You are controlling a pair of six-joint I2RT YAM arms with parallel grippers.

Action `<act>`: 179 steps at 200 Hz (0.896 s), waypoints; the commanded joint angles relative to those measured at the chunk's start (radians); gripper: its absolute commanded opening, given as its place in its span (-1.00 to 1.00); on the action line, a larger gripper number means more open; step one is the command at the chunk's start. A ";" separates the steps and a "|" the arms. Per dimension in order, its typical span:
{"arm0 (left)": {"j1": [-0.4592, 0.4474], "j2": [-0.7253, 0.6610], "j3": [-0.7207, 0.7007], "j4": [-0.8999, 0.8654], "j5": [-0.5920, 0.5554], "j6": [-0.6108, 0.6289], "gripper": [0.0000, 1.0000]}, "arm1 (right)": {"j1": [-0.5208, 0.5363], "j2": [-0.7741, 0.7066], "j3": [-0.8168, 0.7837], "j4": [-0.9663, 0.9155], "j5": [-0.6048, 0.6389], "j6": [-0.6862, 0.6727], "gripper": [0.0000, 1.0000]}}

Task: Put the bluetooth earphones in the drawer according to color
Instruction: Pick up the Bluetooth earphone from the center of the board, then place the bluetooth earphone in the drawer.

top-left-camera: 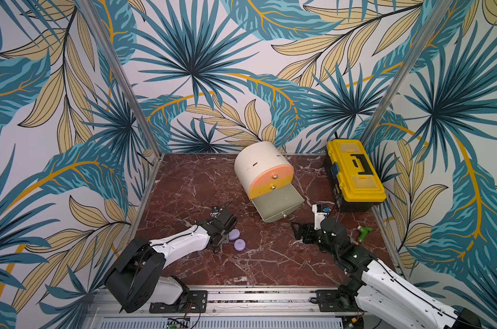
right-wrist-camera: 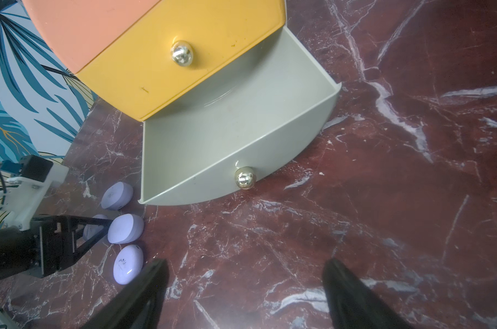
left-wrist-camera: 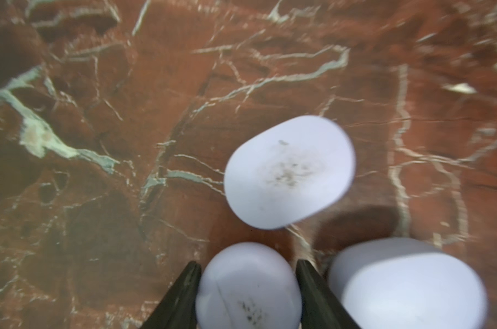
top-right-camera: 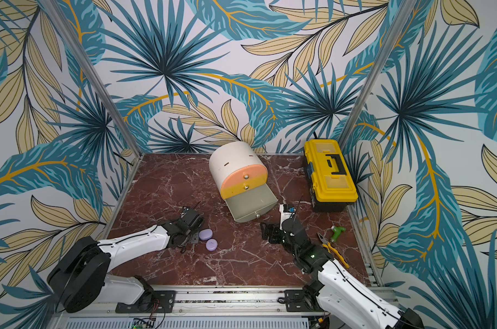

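Note:
My left gripper lifts the lilac case next, carries it outward, then down into the bottom grey-beige drawer [top-left-camera: 277,202] and releases it, since only that drawer stands open.
Several lilac bluetooth earphones lie on the red marble floor in front of the drawer cabinet [top-left-camera: 261,162]. My left gripper [left-wrist-camera: 248,265] is shut on one lilac case [left-wrist-camera: 248,293], its black fingers pressed against both sides. Another case [left-wrist-camera: 290,171] lies just ahead and a third [left-wrist-camera: 406,284] beside it. Both top views show two cases [top-left-camera: 234,234] [top-left-camera: 239,245] beside the left gripper [top-left-camera: 226,237]. The bottom grey-beige drawer [right-wrist-camera: 207,176] is pulled out and empty. The peach and yellow drawers are closed. My right gripper [right-wrist-camera: 244,265] hangs open over bare floor in front of the open drawer.
A yellow-and-black toolbox [top-left-camera: 355,173] stands at the back right corner. A green-handled tool [top-left-camera: 364,232] and yellow pliers [top-right-camera: 331,246] lie by the right wall, next to my right arm. Patterned walls close in three sides.

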 commanded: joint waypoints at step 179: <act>-0.245 0.632 1.083 -0.169 0.109 0.293 -0.21 | 0.003 -0.183 -0.019 -0.265 0.218 0.053 0.99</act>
